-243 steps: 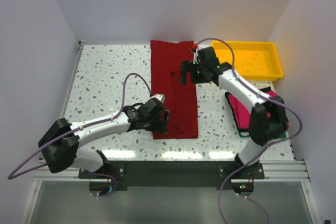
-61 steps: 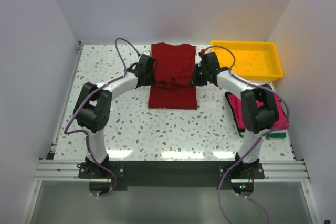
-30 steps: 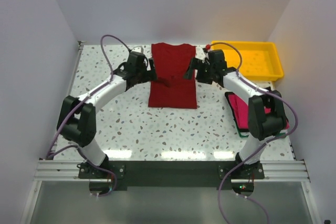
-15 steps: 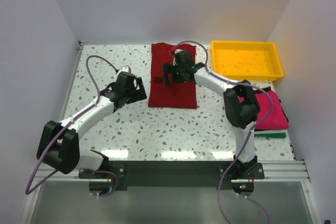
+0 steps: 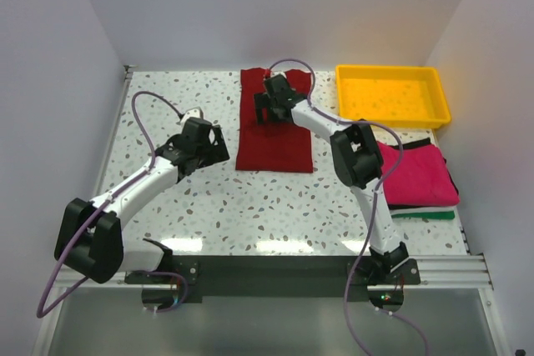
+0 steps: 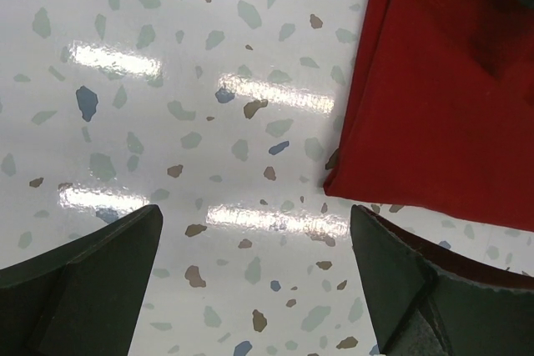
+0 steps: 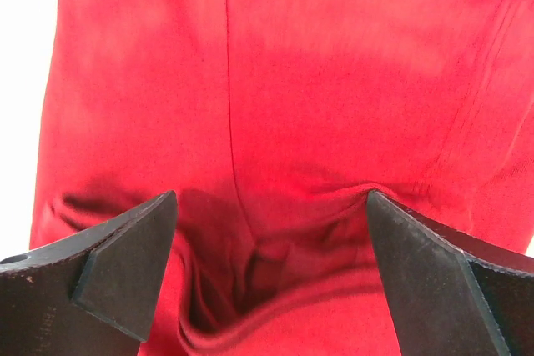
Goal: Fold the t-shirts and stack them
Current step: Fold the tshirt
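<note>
The red shirt's nearest corner (image 5: 239,167) (image 6: 335,186) lies uncovered below my left gripper and to its right in the top view, so next I lower it that way onto the shirt.
The dark red t-shirt (image 5: 275,137) lies with its near third folded up on the table at the back middle. My right gripper (image 5: 265,108) is open just above its far half, the fingers astride a rumpled fold (image 7: 275,289). My left gripper (image 5: 219,152) is open and empty over bare table left of the shirt, whose near left corner (image 6: 434,122) shows in the left wrist view. A folded magenta-pink t-shirt (image 5: 417,174) tops a stack at the right, over a black one (image 5: 417,206) and a green one (image 5: 425,215).
A yellow plastic tray (image 5: 392,94) stands at the back right. The speckled white table (image 5: 167,106) is walled on the left, back and right. The right arm stretches from the near edge past the stack to the red shirt.
The shirt's near third was folded up over its middle. Both grippers then let go: the left drew back to the left, the right moved onto the shirt's far half.
</note>
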### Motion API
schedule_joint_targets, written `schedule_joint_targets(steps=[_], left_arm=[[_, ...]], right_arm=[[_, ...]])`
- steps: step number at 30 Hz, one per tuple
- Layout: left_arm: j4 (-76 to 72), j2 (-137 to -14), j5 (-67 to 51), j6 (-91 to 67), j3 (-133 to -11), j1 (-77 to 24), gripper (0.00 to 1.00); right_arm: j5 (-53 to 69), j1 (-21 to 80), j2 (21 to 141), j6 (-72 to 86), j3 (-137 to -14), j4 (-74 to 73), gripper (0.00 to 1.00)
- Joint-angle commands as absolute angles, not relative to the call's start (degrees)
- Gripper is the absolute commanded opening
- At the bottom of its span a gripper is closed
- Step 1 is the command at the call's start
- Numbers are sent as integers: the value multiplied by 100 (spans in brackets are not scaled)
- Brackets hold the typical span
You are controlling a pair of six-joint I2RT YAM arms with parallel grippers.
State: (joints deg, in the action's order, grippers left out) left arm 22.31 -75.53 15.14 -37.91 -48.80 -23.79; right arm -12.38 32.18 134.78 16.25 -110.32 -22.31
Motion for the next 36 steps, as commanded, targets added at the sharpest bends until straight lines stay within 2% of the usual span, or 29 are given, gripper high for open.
schedule_joint_targets(steps=[1,5,10,16,17,21,23,27,29,30,31,36], left_arm=[[2083,-7471,1459,-3841,-4781,-2329,100],[1820,-7576,1108,-3762,-4737,-2329,100],[1345,-7971,519,-3727,-4764,-2329,100],[906,-8621,79,-3770,-4922,-2338,100],[836,-8787,88,-3814,-4965,-2338,100],[765,-9131,97,-3832,-5106,-2347,84],[747,-9324,62,-3832,-5168,-2347,80],[607,-9588,26,-3850,-5264,-2347,66],[606,-9720,26,-3850,-5317,-2355,60],[598,-9747,26,-3858,-5309,-2355,53],[589,-9773,26,-3858,-5300,-2355,49],[563,-9931,-70,-3902,-5265,-2399,38]], right_arm=[[-1731,3199,13640,1626,-11610,-1977,99],[-1696,3199,13325,1652,-11445,-1864,99],[-1618,3182,12035,1661,-10611,-1723,99],[-1161,2866,9972,2328,-8415,-1609,99],[-864,2691,9732,2468,-7715,-1495,99],[200,2217,8694,3074,-6094,-1021,99],[430,2127,8264,3181,-5401,-853,99],[886,2074,8060,3313,-4852,-703,97],[993,2074,8112,3366,-4695,-633,95],[1028,2066,8217,3401,-4632,-467,92],[1054,2065,8296,3454,-4597,-396,85],[1222,2065,8849,3498,-4632,-106,72]])
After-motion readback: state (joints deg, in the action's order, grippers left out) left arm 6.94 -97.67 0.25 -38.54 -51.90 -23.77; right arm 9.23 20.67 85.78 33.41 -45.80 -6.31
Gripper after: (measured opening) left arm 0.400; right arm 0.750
